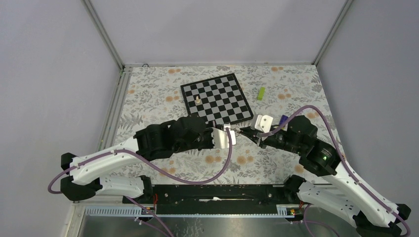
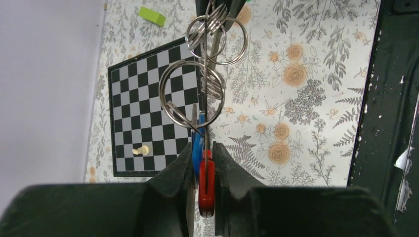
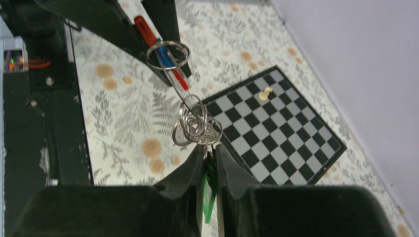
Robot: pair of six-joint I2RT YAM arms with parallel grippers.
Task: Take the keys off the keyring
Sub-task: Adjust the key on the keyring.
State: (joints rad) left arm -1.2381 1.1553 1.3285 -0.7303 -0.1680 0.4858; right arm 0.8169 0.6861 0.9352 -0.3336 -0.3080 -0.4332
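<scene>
My left gripper pulls the rings toward the left in the top view next, and the green-headed key will slip out from between my right gripper's fingers, since it's still on its rings.
The keyring hangs stretched in the air between my two grippers, above the flowered table in front of the chessboard. My left gripper is shut on its red tag, with a blue key head pinched beside it. A large silvery ring rises from those jaws to a cluster of smaller rings. My right gripper is shut on a green-headed key, and the ring cluster sits right at its fingertips. From above, the left gripper and the right gripper nearly meet.
A chessboard lies behind the grippers with one pale chess piece on it. A lime-green block rests to its right. Purple cables loop beside both arms. A black rail runs along the near edge, and walls close in the table.
</scene>
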